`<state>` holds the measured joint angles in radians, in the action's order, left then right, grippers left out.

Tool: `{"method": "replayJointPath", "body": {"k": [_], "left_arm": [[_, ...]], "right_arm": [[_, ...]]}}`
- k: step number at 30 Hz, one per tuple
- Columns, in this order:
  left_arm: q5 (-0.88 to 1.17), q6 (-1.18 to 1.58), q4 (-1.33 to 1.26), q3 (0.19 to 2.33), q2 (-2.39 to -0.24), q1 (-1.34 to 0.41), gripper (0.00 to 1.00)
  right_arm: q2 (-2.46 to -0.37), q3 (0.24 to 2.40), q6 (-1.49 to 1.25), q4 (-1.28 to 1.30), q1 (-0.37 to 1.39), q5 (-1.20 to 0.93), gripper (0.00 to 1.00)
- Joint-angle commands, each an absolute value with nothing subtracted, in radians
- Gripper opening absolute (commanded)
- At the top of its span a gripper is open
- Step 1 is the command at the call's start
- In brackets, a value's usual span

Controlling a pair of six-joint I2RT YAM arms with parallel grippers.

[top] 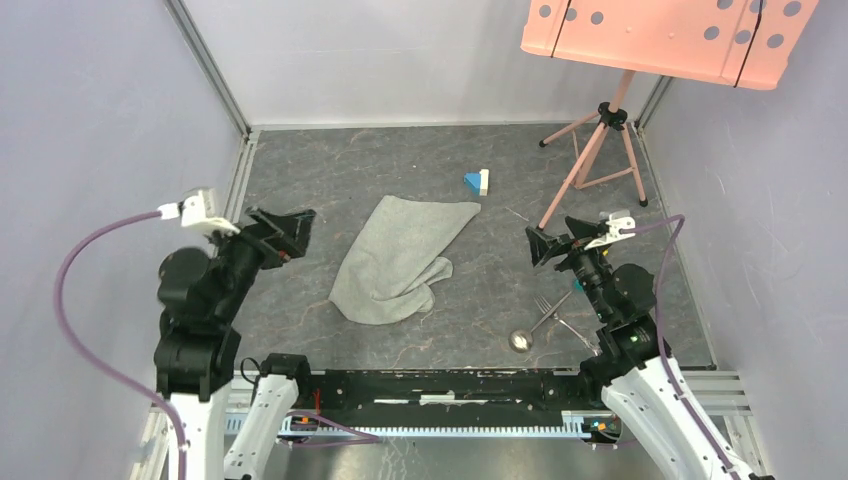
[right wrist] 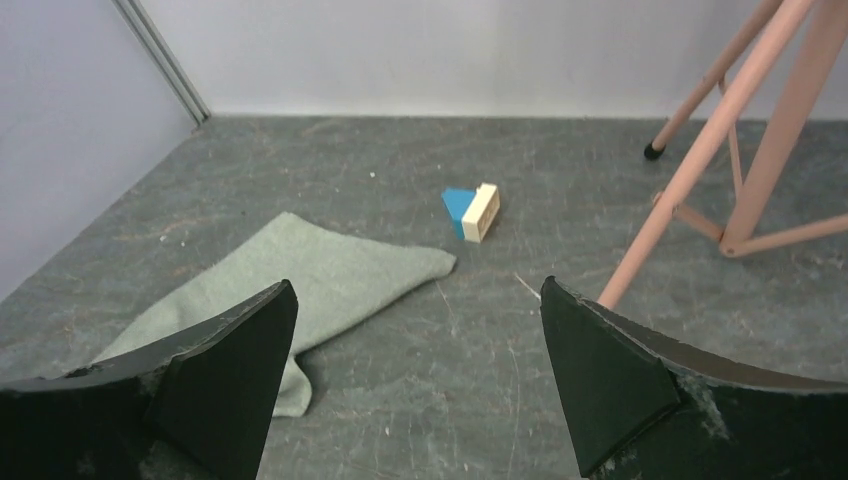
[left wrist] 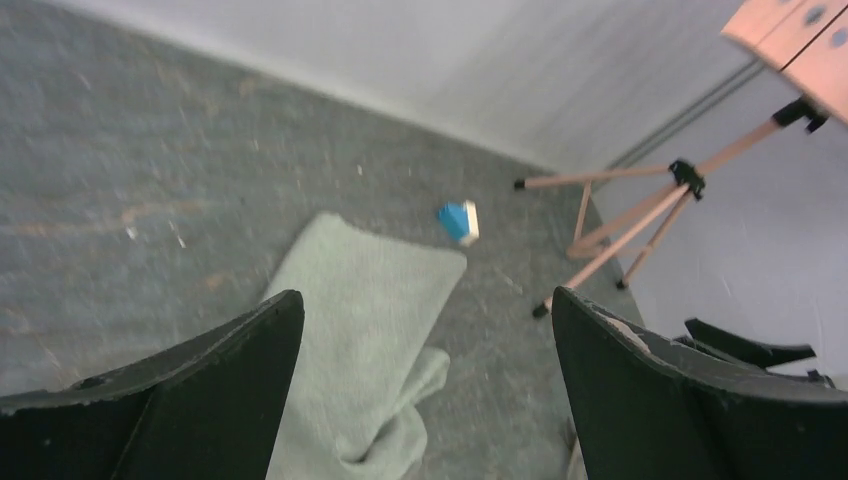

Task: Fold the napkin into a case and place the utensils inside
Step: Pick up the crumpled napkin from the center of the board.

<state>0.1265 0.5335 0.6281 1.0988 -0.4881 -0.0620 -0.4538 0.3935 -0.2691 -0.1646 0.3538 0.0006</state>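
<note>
My right gripper will go down and to the left in the top view next, onto the napkin's crumpled edge. That edge is bunched on the side toward the spoon [top: 524,338].
The light grey napkin [top: 398,260] lies crumpled and partly folded over in the middle of the table; it also shows in the left wrist view [left wrist: 360,330] and the right wrist view [right wrist: 300,285]. The silver fork [top: 562,312] and the spoon [top: 524,338] lie crossed on the table at the front right, below my right arm. My left gripper [top: 290,233] is open and empty, raised left of the napkin. My right gripper [top: 545,245] is open and empty, raised right of the napkin. No case shape is formed.
A small blue and white block pair [top: 477,182] sits behind the napkin, also in the right wrist view [right wrist: 472,211]. A pink tripod stand [top: 595,150] with a pink perforated board [top: 665,35] stands at the back right. Walls enclose the table.
</note>
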Motion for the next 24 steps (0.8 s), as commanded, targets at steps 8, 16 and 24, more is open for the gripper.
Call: {"method": "replayJointPath", "body": {"k": [8,16,24], "left_arm": [[0.409,0.644,0.714,0.871,-0.681,-0.056,1.00],[0.458,0.695,0.612,0.663,-0.662,-0.071,1.00],[0.268,0.774,0.452,0.560,-0.784,-0.282,1.00]], "right_arm": [[-0.695,0.312,-0.459,-0.431,0.358,-0.040,0.98],[-1.061,0.282,-0.652,-0.804,0.381,-0.156,0.98],[-1.526,0.389,-0.726,-1.087,0.520,-0.219,0.89]]}}
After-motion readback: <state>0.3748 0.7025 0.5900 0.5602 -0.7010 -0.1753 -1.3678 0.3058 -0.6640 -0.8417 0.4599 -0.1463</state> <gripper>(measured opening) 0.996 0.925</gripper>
